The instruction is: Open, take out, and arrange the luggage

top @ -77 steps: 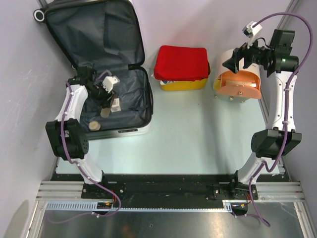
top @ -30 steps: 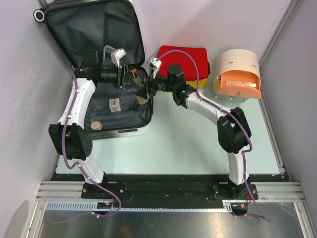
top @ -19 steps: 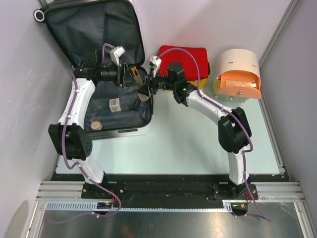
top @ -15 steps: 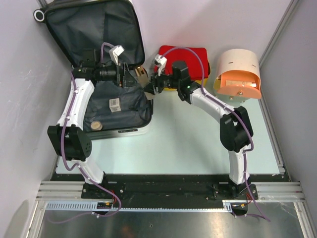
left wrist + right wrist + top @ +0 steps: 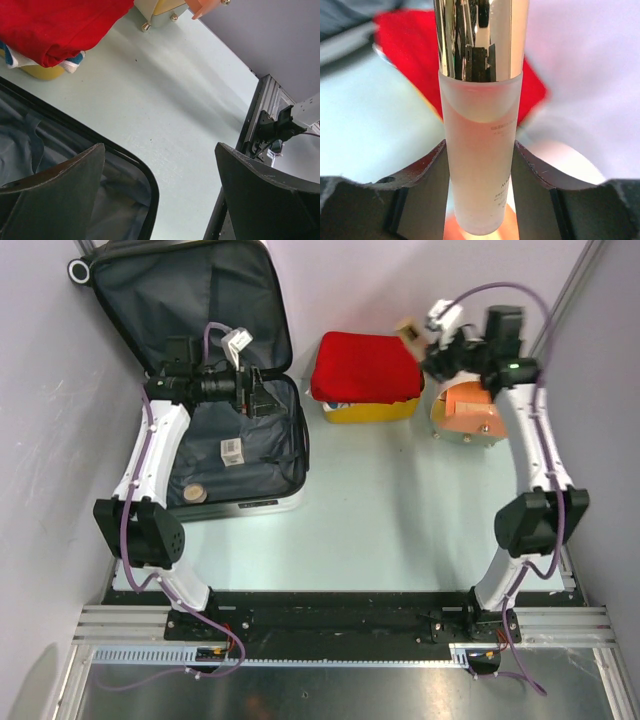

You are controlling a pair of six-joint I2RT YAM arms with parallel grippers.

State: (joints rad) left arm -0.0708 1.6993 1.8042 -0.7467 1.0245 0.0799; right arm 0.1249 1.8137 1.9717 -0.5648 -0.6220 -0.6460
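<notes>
My right gripper moves to the right in the top view next and lowers the frosted bottle into the drawer box's orange drawer (image 5: 470,412) (image 5: 506,227), which already stands open.
The luggage (image 5: 262,472) lies open at the left, its lid leaning on the back wall and its dark grey lining showing. Its black rim shows in the left wrist view (image 5: 148,181). My left gripper (image 5: 266,400) hovers over the luggage's right edge, open and empty; in the left wrist view (image 5: 160,172) the jaws stand wide apart. My right gripper (image 5: 428,348) is shut on a frosted bottle (image 5: 480,165) with a gold cap (image 5: 480,35). It holds the bottle (image 5: 408,330) in the air between the red cloth and the round drawer box.
A small white box (image 5: 232,451) and a round disc (image 5: 192,494) lie in the luggage. A yellow basket (image 5: 365,411) holding a red cloth (image 5: 365,365) stands at the back centre. The cream-and-orange drawer box (image 5: 482,418) stands at the back right.
The right gripper took the bottle from the left gripper over the luggage's edge and swung it right, up to the drawer box. The left gripper is now open and empty.
</notes>
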